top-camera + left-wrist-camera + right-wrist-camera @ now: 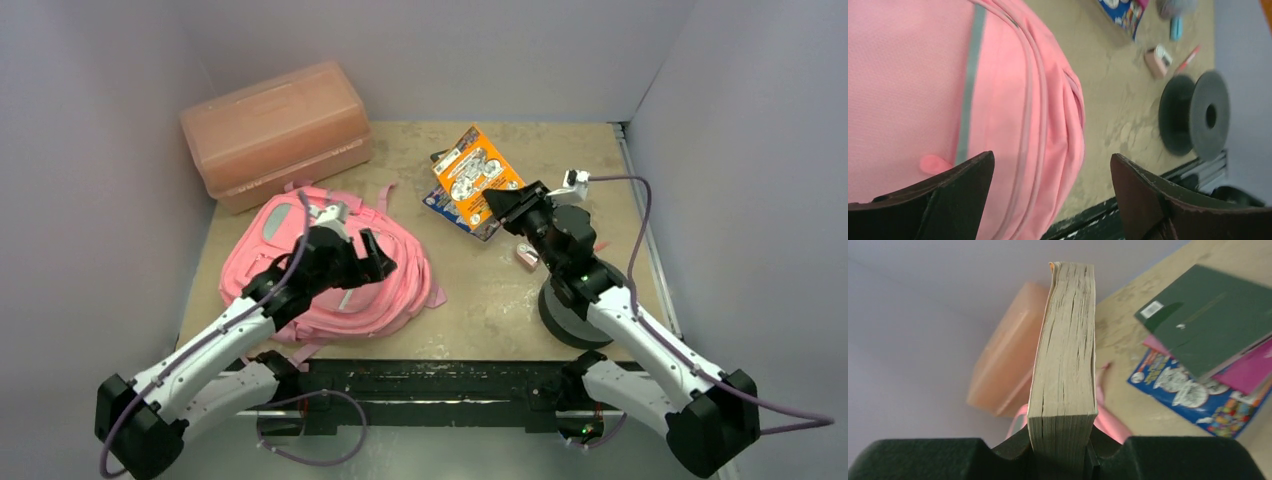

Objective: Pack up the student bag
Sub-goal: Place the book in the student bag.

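Observation:
My left gripper should next tilt downward and go down onto the bag's pink edge facing the spool point(1060, 134).
The student bag point(290, 255) is a soft pink backpack with light grey strips, lying flat at the table's left. My left gripper point(378, 258) hovers open over its right edge. In the left wrist view the bag point(923, 75) fills the left side, and nothing sits between the spread fingers of the left gripper point(1052, 167). My right gripper point(505, 205) is shut on a thick orange-covered book point(472, 172), held tilted above the other books. The right wrist view shows the book's yellowed page edges point(1065, 350) standing upright, clamped in the right gripper point(1063, 440).
A salmon translucent box point(275, 130) stands at the back left. A green book point(1213, 315), a magenta one point(1248, 372) and a blue one point(1188, 395) lie stacked. A black spool point(570, 315), a small pink item point(527, 257) and a red pen point(1188, 57) sit at the right.

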`<state>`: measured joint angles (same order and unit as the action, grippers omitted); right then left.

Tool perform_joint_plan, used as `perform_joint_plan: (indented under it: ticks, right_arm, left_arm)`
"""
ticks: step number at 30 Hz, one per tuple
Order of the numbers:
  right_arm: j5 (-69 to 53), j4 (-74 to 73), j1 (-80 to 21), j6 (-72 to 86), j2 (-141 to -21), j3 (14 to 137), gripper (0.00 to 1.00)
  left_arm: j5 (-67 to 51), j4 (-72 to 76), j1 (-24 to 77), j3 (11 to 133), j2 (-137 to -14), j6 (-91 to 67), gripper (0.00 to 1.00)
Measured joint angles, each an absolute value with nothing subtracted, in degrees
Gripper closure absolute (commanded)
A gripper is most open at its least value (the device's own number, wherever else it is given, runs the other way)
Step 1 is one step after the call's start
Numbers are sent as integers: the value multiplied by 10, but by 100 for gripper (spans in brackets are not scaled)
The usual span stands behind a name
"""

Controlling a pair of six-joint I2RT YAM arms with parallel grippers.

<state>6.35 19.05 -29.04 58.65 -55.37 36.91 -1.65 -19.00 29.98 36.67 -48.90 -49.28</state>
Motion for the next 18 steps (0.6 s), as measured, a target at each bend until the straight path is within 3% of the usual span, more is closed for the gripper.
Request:
perform_joint_plan:
  ticks: [5,11,18]
  right_arm:
    - [115,23,-285,468,-522,428,100]
    - [145,-100,-285,398,-416,423,100]
    - [159,-165,-285,363,-342,418,100]
  left_arm:
    - [71,-268,464,472,-609,-388,21]
    - [152,-314,558,570,-749,-265,22]
    - [171,-364,585,601,-822,-172,43]
